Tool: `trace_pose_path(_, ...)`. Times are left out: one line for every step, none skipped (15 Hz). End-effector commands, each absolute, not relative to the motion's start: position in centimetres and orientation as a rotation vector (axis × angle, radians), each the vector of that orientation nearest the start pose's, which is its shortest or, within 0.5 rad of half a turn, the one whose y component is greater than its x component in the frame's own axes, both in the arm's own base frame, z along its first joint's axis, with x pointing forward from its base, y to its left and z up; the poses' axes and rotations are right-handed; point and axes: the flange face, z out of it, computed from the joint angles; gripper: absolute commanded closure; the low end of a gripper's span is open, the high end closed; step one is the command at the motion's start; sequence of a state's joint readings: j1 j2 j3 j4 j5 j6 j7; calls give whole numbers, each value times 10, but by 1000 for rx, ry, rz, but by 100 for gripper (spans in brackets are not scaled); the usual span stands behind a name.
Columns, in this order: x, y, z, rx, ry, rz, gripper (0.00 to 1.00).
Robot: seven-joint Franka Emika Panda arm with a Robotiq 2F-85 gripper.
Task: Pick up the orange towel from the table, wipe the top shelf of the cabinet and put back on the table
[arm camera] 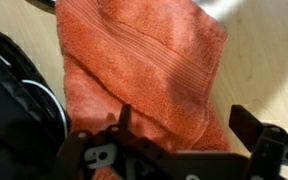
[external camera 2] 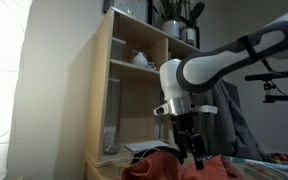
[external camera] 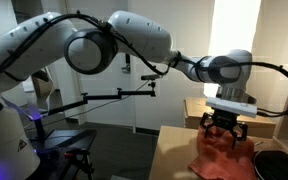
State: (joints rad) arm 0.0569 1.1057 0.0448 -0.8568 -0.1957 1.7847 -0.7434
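Observation:
The robot should next lower its gripper to the edge of the towel [arm camera: 144,60], moving it slightly away from the black round object, and then close it.
The orange towel [arm camera: 144,60] lies rumpled on the pale wood table [arm camera: 269,60]. It also shows in both exterior views [external camera: 224,157] [external camera 2: 156,166]. My gripper [arm camera: 184,125] hovers just above it, open, with one dark finger [arm camera: 124,118] over the cloth and the other [arm camera: 246,122] over its edge. Nothing is held between them. In both exterior views the gripper [external camera: 227,130] [external camera 2: 192,148] points down over the towel. The light-wood cabinet [external camera 2: 134,90] stands behind, with its upper shelf compartments [external camera 2: 139,35] open to the front.
A black round object [arm camera: 14,90] sits close beside the towel, also seen in an exterior view [external camera: 282,165]. Potted plants [external camera 2: 174,15] stand on the cabinet's top and small items [external camera 2: 139,58] on a shelf. A camera tripod arm [external camera: 114,95] stands beyond the table.

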Motion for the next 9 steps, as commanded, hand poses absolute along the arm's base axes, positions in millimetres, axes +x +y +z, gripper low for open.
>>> trace_pose_path(753,33,192,-2882,-1380,325,0)
trace_pose_path(748,29,182,-2876,-1377,322,0)
trace_pose_path(743,25,173,-2873,-1374,321,0)
trace_pose_path(737,21,165,-2870,-1373,319,0)
trace_pose_path(730,18,159,-2872,-1369,326,0)
trace_pose_path(724,16,153,-2868,-1374,331,0)
trace_pose_path(718,15,149,-2870,-1367,338,0)
trace_pose_path(712,14,145,-2864,-1375,357,0)
trace_pose_path(707,15,142,-2849,-1394,368,0)
